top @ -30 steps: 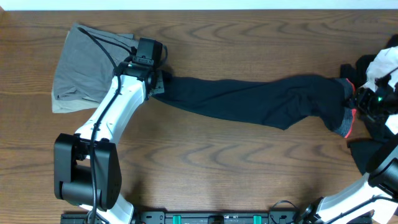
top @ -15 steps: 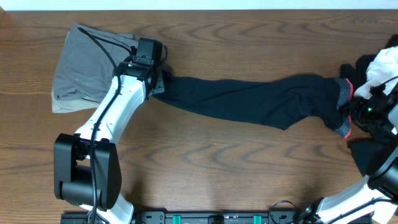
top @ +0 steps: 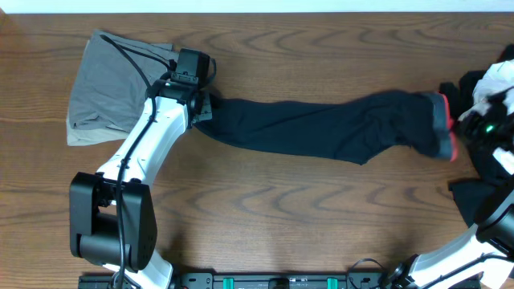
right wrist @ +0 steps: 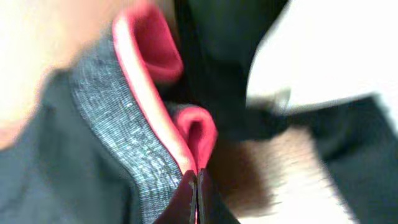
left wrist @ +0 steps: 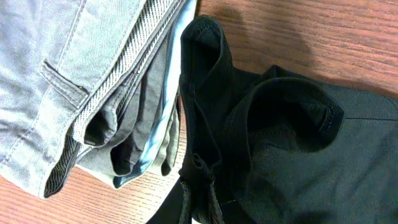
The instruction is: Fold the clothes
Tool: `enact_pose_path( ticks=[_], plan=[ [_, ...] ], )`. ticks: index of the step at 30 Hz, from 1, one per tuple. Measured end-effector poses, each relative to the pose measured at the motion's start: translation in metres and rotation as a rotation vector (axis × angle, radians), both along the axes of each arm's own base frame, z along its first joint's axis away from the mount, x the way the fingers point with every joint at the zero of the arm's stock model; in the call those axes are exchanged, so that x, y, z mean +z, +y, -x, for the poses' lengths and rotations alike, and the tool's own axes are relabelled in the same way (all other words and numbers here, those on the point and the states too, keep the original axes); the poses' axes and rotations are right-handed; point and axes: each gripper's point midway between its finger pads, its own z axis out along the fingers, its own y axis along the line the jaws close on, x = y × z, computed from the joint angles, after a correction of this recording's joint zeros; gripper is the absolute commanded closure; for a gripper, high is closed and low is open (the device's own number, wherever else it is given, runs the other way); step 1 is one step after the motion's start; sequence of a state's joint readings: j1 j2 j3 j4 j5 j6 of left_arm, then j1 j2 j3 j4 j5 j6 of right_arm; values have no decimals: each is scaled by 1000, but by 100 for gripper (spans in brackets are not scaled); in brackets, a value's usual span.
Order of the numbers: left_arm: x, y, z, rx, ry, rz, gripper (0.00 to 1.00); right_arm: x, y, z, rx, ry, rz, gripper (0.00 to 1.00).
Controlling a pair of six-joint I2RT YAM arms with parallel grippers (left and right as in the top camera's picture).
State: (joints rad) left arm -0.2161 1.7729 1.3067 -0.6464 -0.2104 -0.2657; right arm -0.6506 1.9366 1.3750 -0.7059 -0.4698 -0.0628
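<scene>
My left gripper rises next, carries the black garment's end toward the red edge and releases it from above the garment's middle, since the garment is stretched out long.
A long black garment lies stretched across the table. Its left end is bunched between the jaws of my left gripper, which is shut on it. The garment's red-and-grey end band is at the right. My right gripper is shut on the band's red edge, with the grey knit beside it. A folded grey garment lies at the left, right beside the left gripper. A white garment sits at the far right.
More black clothes are piled at the right edge, under and around the right arm. The left arm slants from the front left up to the grey garment. Bare wooden table runs along the front.
My right gripper has shut on the red-and-grey band and pulled that end slightly back and up; the black garment now lies straighter. The left arm has not moved.
</scene>
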Motion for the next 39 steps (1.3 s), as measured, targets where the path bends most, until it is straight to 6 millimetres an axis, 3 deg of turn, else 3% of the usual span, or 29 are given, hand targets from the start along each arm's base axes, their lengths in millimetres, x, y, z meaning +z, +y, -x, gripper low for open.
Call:
enact_pose_path(
  ticks=[4, 9, 10, 11, 12, 14, 19, 23, 28, 31, 36, 39],
  plan=[
    [1, 0, -2, 0, -7, 2, 89, 40, -15, -17, 19, -51, 61, 99],
    [2, -1, -5, 0, -22, 6, 89, 46, -16, -18, 27, -52, 75, 98],
    [2, -1, -5, -1, -22, 7, 89, 46, -15, -18, 29, -50, 74, 94],
    [2, -2, -5, -1, -22, 8, 89, 46, -14, -17, 29, -47, 73, 85],
    [2, -2, -5, -2, -22, 9, 89, 45, -14, -16, 30, -43, 72, 70],
    [2, -2, -5, -3, -20, 12, 89, 43, -12, -11, 28, -17, 68, 55],
    [1, -3, -5, -5, -19, 18, 88, 36, -15, 0, 8, 48, 83, 51],
    [1, -4, -5, -6, -19, 20, 88, 33, -19, 4, -13, 74, 98, 41],
    [1, -5, -4, -11, -17, 25, 83, 19, -20, 4, -22, 68, 110, 40],
    [0, -10, -4, -20, -12, 54, 93, 4, -13, 10, -17, 77, 83, 41],
    [0, -29, -5, -86, -9, 122, 94, -1, -8, 12, -17, 78, 59, 42],
    [12, -49, -8, -161, -53, 143, 94, 0, -7, 11, -16, 74, 56, 43]
  ],
)
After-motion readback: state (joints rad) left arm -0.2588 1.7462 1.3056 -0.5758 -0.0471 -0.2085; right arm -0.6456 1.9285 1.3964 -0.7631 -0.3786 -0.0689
